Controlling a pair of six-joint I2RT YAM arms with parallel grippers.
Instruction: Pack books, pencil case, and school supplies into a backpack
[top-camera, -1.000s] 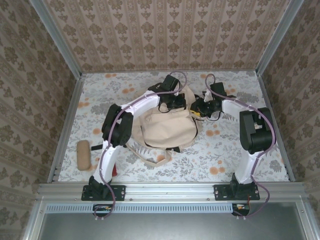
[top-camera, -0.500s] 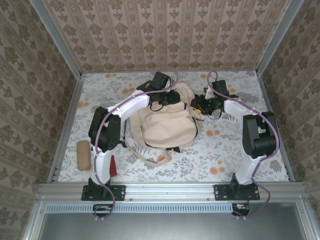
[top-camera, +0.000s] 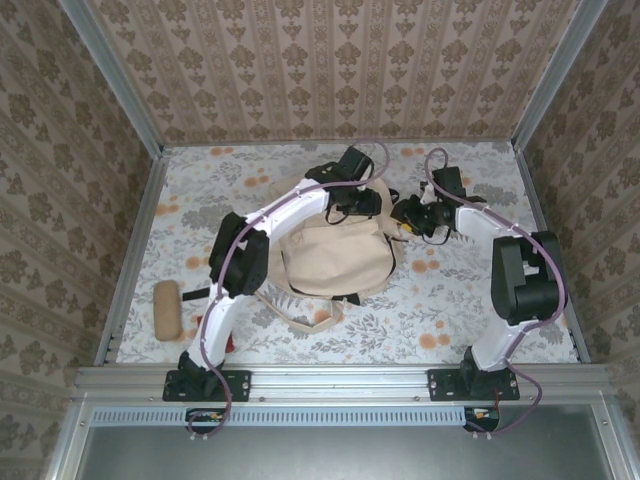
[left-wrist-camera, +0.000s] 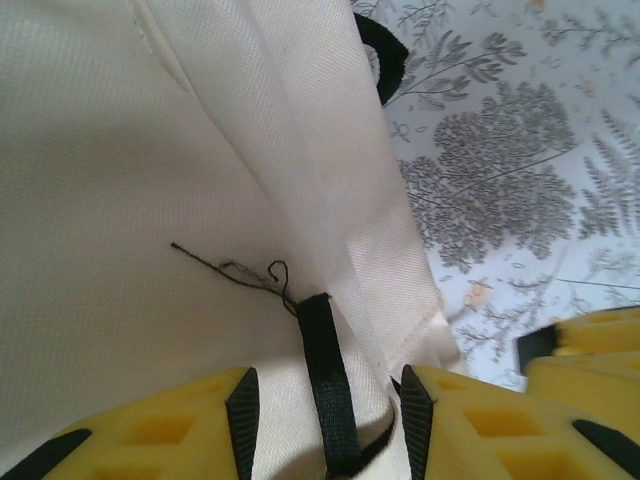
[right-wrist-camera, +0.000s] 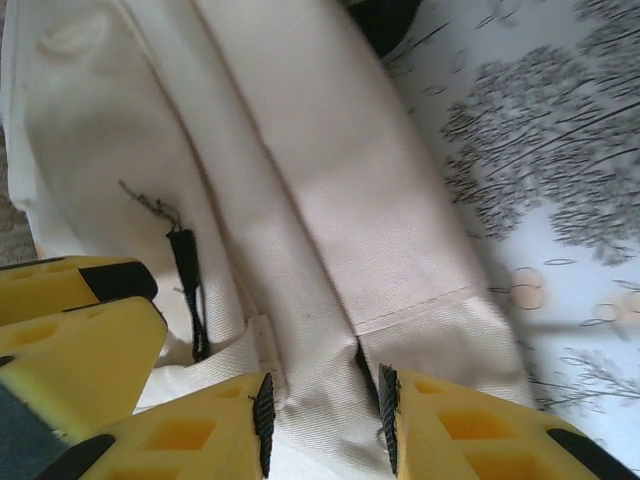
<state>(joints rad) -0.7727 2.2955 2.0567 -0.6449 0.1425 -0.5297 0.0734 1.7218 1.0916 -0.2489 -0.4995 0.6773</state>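
My left gripper's open fingers have the thin black pull tab (left-wrist-camera: 326, 360) between them, and the tab's frayed end leans away from my right gripper. My left gripper should gently move that way next and close.
The cream backpack (top-camera: 335, 255) lies in the middle of the table with both grippers at its far end. My left gripper (top-camera: 362, 203) is open, its pads standing either side of a black webbing tab (left-wrist-camera: 322, 360) and the canvas (left-wrist-camera: 120, 200) without pinching them. My right gripper (top-camera: 412, 215) is open over the backpack's canvas (right-wrist-camera: 330, 300), which shows in the gap between its pads. The tan pencil case (top-camera: 166, 310) lies far left near the front edge. A red sliver of the school supplies (top-camera: 229, 344) peeks out beside the left arm's base. The books are hidden.
A beige strap (top-camera: 305, 318) trails from the backpack toward the front edge. The floral table top (top-camera: 450, 300) lies bare to the right of the bag. Patterned walls close the back and both sides. The two yellow grippers sit almost side by side.
My left gripper has opened from shut and shifted right along the backpack's far end, its elbow swinging out and back. The right gripper moved slightly right, open over the canvas.
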